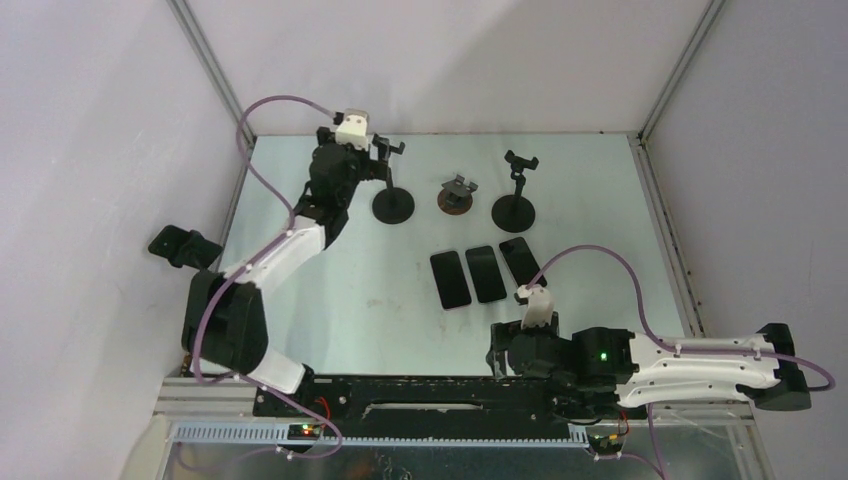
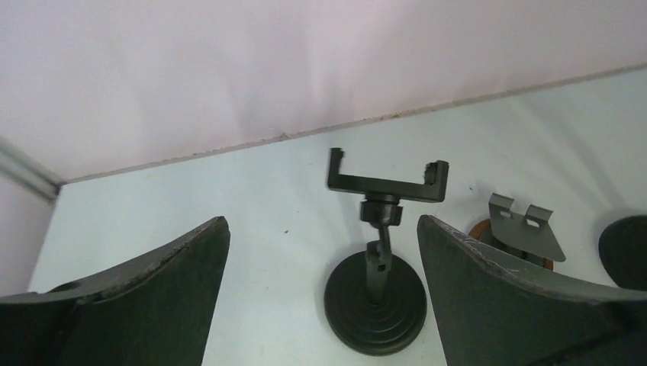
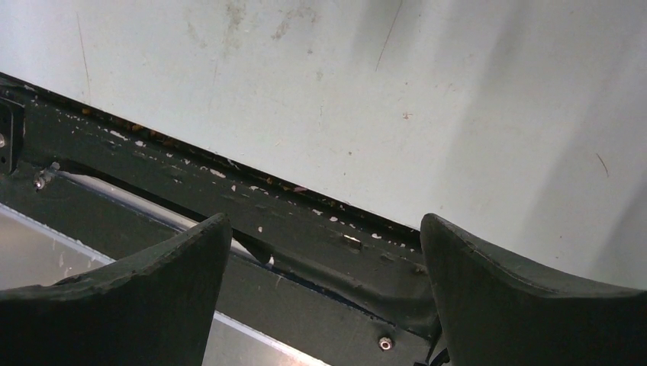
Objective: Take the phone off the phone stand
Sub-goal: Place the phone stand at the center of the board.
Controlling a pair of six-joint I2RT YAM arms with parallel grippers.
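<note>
My left gripper swings back and to its left in the top view next, beneath a black stand head point(image 1: 184, 247), as the near stand's clamp stands empty.
Three black phones lie flat side by side mid-table: left point(image 1: 450, 279), middle point(image 1: 485, 273), right point(image 1: 520, 258). Three stands are at the back, and none holds a phone. The left clamp stand point(image 1: 393, 203) shows in the left wrist view point(image 2: 387, 187) with its clamp empty. The others are a low grey stand point(image 1: 458, 193) and a right clamp stand point(image 1: 516, 190). My left gripper point(image 1: 370, 158) is open and empty just short of the left stand, which sits ahead between its fingers point(image 2: 320, 221). My right gripper point(image 1: 496, 352) is open and empty over the table's front edge point(image 3: 324, 221).
The low grey stand point(image 2: 523, 229) on its brown disc and the edge of the right stand's base point(image 2: 627, 250) lie right of my left fingers. The back wall is close behind the stands. A black front rail point(image 3: 305, 229) runs under my right gripper.
</note>
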